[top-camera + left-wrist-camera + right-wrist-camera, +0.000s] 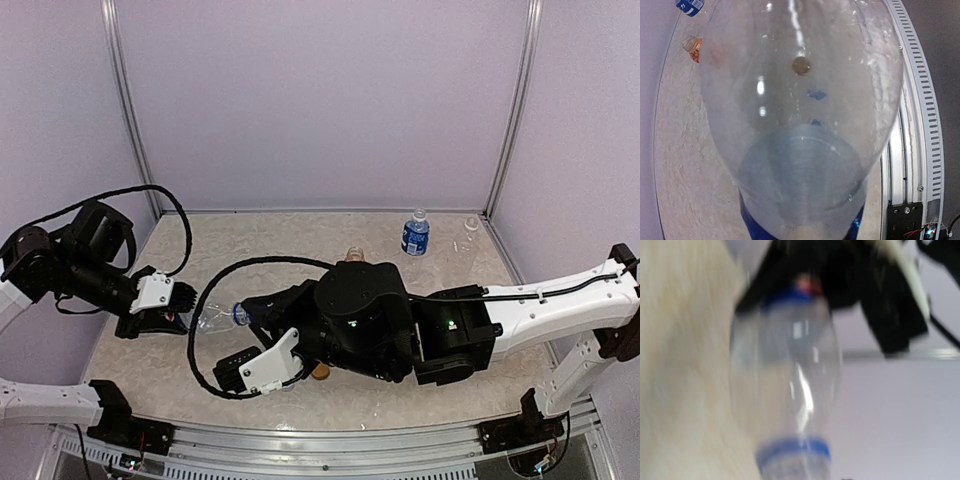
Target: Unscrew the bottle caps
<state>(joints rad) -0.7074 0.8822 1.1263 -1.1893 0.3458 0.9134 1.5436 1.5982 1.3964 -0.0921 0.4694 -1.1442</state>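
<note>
My right gripper draws off the bottle's neck and lowers to the tabletop beside the golden-brown cap (pixel 320 372) next to release, since that one already lies loose there.
My left gripper (pixel 178 312) is shut on the base of a clear bottle with a blue label (pixel 212 318) and holds it lying sideways above the table. This bottle fills the left wrist view (pixel 800 100). My right gripper (pixel 258 308) is at the bottle's neck end, where blue shows (pixel 240 313). The right wrist view is blurred. It shows the bottle (pixel 787 370) with a blue band at the neck (pixel 792 447), and dark gripper fingers show at the top. A golden-brown cap (pixel 320 372) lies loose on the table, also seen through the bottle (pixel 801 65).
A blue-labelled bottle (pixel 415 233) and a clear bottle (pixel 470 235) stand at the back right. The orange juice bottle (pixel 355 254) stands behind my right arm and shows in the left wrist view (pixel 692 47). Small blue pieces (pixel 816 94) show through the held bottle. A metal rail (pixel 920 125) runs along the table's near edge.
</note>
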